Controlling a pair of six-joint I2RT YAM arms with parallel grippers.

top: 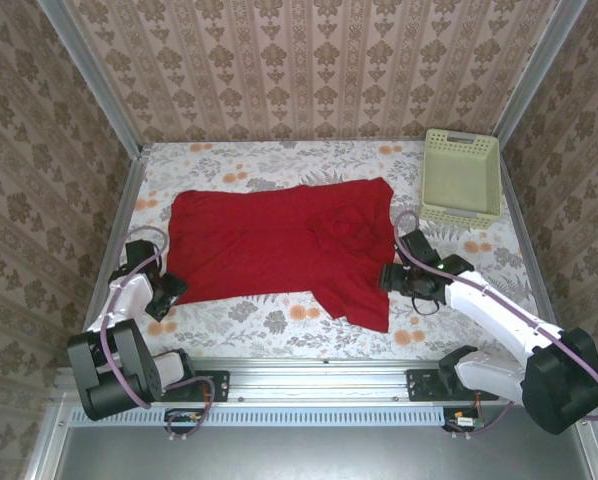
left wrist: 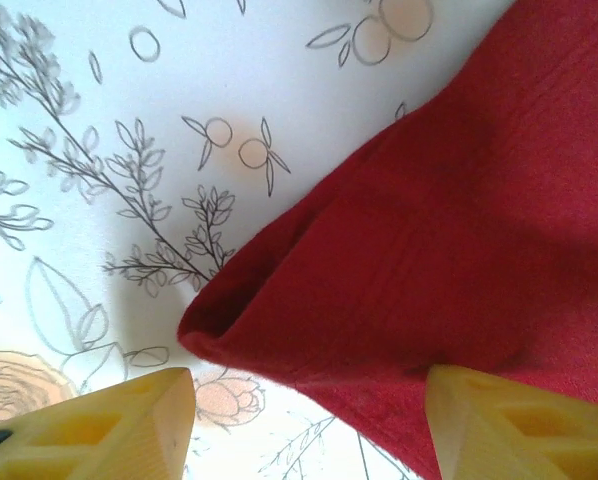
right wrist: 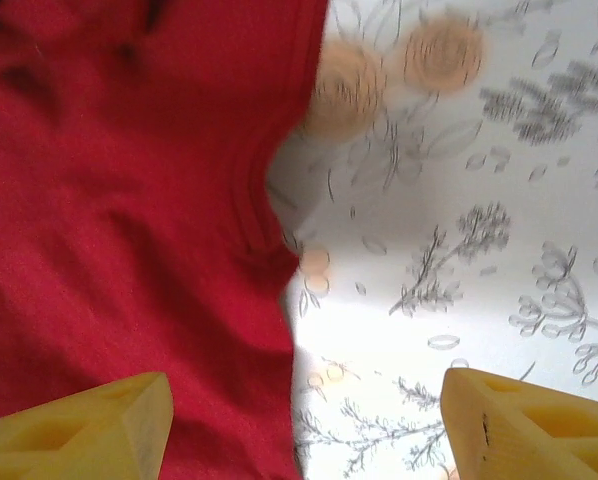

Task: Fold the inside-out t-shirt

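Note:
The t-shirt's pointed near corner is below and back of my right gripper's fingers. Next my right gripper needs to move back along the t-shirt's red edge and down onto that corner.
The inside-out t-shirt is bright red and lies spread flat across the middle of the floral table cover. My left gripper sits low at the shirt's near left corner. In the left wrist view its yellow fingers stand apart, and the left gripper straddles the folded corner of the t-shirt. My right gripper is at the shirt's right edge. The right gripper is open, one finger over the t-shirt, the other over bare cover.
A pale green basket stands at the back right corner of the table. The floral cover shows in front of the shirt. Metal frame rails and patterned walls close in the table on three sides.

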